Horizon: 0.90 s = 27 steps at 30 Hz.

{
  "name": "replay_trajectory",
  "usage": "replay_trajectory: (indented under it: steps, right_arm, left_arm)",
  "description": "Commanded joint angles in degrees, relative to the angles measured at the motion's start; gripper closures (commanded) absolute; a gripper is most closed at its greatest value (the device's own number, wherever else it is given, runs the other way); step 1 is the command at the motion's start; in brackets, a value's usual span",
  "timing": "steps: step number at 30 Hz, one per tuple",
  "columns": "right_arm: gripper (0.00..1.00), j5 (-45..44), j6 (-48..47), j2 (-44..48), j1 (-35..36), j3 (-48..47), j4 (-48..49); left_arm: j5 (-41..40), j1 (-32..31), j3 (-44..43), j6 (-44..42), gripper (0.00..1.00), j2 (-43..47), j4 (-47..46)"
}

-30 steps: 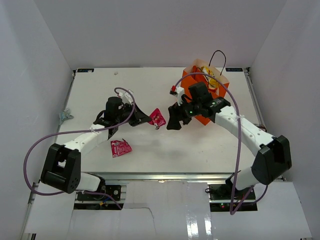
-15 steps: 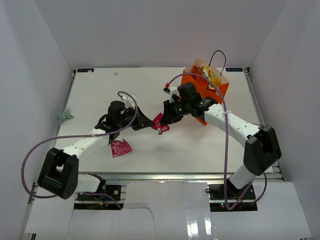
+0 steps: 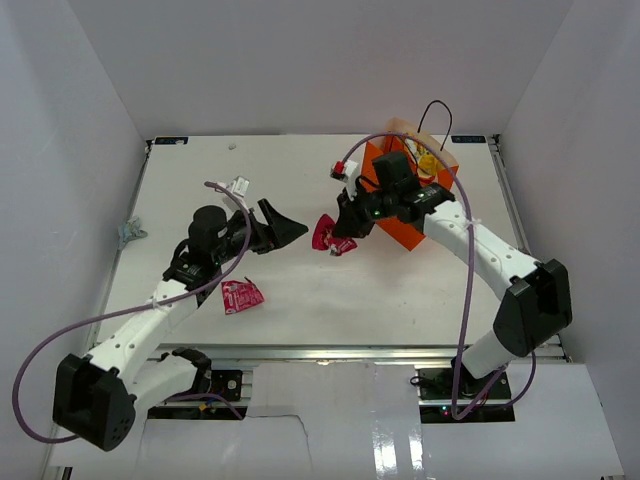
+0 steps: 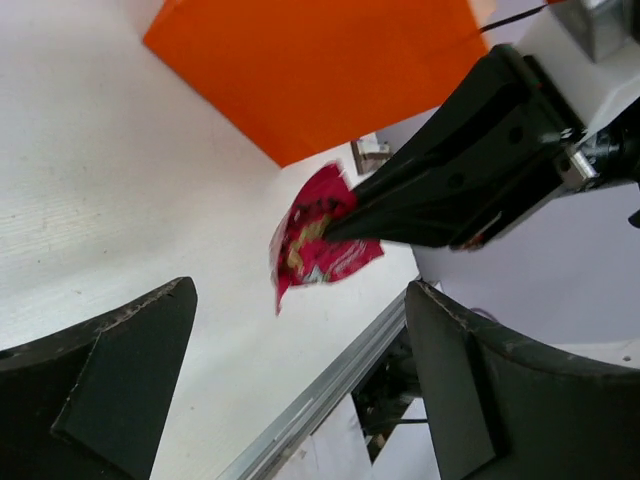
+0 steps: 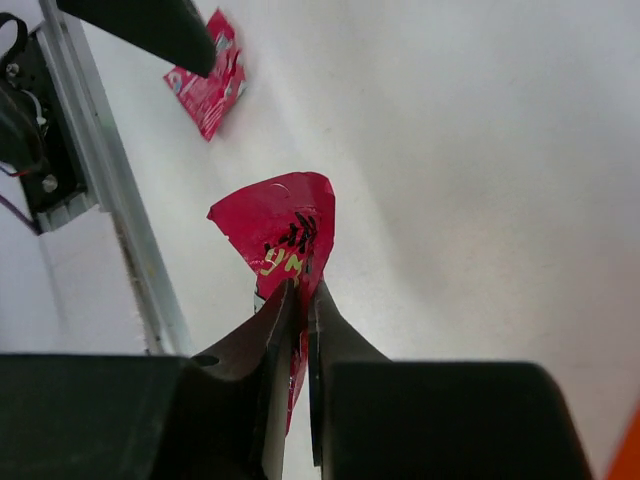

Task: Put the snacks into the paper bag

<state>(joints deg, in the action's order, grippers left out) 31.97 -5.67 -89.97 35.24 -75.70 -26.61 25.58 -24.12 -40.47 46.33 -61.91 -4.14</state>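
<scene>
The packet needs to go over the bag's opening [image 3: 426,160], where snacks already show, so my right gripper needs to lift and turn outward next, to the right in the top view, and release it there.
A small pink-magenta foil packet [image 3: 326,234] [image 5: 275,232] [image 4: 318,236] hangs above the table's middle, pinched by my right gripper [image 3: 338,230] [image 5: 300,290], which is shut on it. My left gripper [image 3: 278,226] [image 4: 300,375] stands open just left of that packet, apart from it, with nothing between its fingers. Another pink-magenta packet [image 3: 241,296] [image 5: 207,88] lies flat on the table near the left arm. The orange paper bag [image 3: 412,215] [image 4: 320,70] stands upright at the back right behind the right arm, with yellow and red-orange snacks [image 3: 425,162] showing in its mouth.
The bag's black cord handle [image 3: 436,112] loops up at the back. White walls close in the table on three sides. A metal rail [image 3: 330,353] [image 5: 100,170] runs along the near edge. Purple cables trail from both arms.
The packet has passed from my left gripper to my right. The left gripper opened and drew back left; the right shut on the packet and lifted it slightly towards the bag.
</scene>
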Motion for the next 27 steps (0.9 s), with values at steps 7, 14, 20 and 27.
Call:
replay_trajectory:
  steps: [7, 14, 20, 27]
  right_arm:
    - [0.92, 5.57, -22.98, 11.22, -13.87, -23.24, -0.37]
    - [0.92, -5.32, -11.74, 9.91, -28.64, -30.65, 5.78]
    - [0.92, -9.11, -9.53, 7.71, -31.82, -22.57, 6.13]
    - [0.87, -10.34, -10.85, 7.88, -31.82, -14.75, 5.96]
  left_arm:
    - [-16.61, -0.05, 1.35, -4.93, 0.02, 14.79, 12.57]
    - [-24.70, -0.05, 3.38, 2.01, 0.02, 19.37, 19.86]
    - [-33.05, -0.05, 2.68, 5.97, 0.02, 20.34, 26.02]
    - [-36.48, -0.05, 0.48, 10.53, 0.02, 15.51, 34.98]
